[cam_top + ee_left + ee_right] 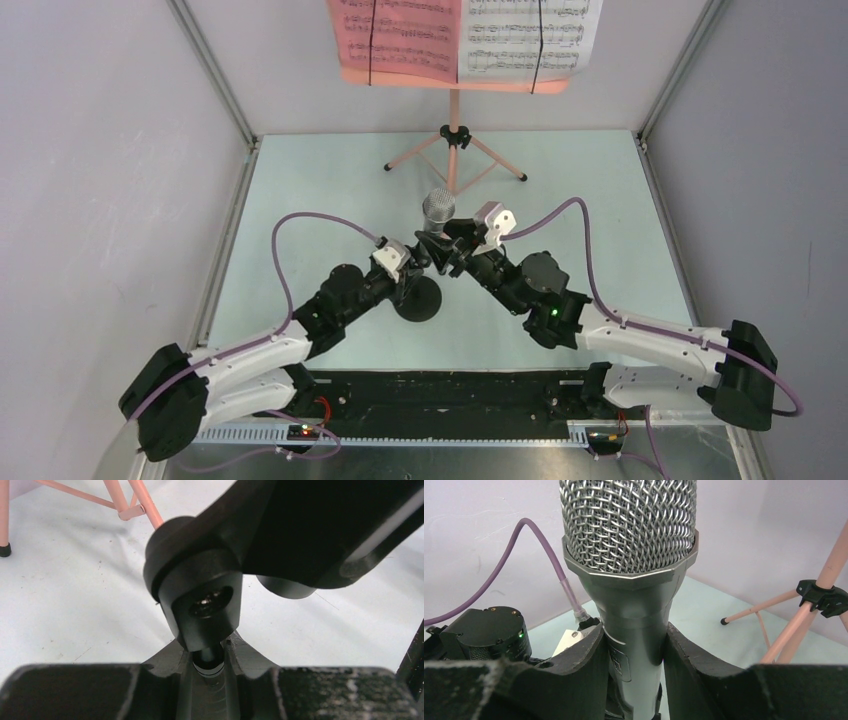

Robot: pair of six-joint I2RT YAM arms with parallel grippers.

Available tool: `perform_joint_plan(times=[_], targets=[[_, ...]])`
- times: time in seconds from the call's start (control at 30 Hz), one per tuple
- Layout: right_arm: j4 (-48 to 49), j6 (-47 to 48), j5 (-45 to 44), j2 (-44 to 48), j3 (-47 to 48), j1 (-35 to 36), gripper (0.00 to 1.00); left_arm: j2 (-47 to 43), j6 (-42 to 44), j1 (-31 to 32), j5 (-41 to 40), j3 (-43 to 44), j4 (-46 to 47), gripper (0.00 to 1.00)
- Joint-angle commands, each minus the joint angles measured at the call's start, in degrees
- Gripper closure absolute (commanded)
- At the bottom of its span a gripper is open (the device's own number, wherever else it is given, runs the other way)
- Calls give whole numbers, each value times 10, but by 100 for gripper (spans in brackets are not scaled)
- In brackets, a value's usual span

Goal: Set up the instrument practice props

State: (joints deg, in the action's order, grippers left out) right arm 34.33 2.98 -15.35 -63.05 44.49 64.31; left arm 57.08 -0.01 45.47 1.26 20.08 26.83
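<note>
The tabletop (358, 240) beside the tripod is bare, outward of my left gripper, to its left in the top view. I will carry the mic stand there and release it.
The grey microphone (438, 209) stands upright over the middle of the table. My right gripper (458, 246) is shut on its body just under the mesh head (629, 540). In the right wrist view both fingers (584, 655) press its sides. The small black mic stand (418, 298) rests on its round base directly below. My left gripper (414, 262) is shut on its thin stem (209, 658), under the black clip (200, 600). At the back stands the salmon-pink music stand (453, 120), carrying a pink page (395, 30) and a white page (525, 35).
The music stand's tripod legs (490, 160) spread across the far part of the pale green table (300, 200). Grey walls with metal frame posts (215, 80) close in the left, right and back. Purple cables (300, 225) loop off both wrists.
</note>
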Motion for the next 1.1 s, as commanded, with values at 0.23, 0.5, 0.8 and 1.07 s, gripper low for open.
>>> perform_joint_plan(times=[0.23,0.5,0.8,1.07], targets=[[-54,-1,25,-63,-35,-3,100,1,7,-2,24,-10,-14,100],[-85,37,-15,-68,-29,2,100,13,34,-2,12,4,-21,100],[-137,19,-11,-85,-29,-11,100,14,60,-1,-10,13,-28,100],[-123,-47,19,-110,-46,-29,100,19,67,-2,-10,21,-36,100]])
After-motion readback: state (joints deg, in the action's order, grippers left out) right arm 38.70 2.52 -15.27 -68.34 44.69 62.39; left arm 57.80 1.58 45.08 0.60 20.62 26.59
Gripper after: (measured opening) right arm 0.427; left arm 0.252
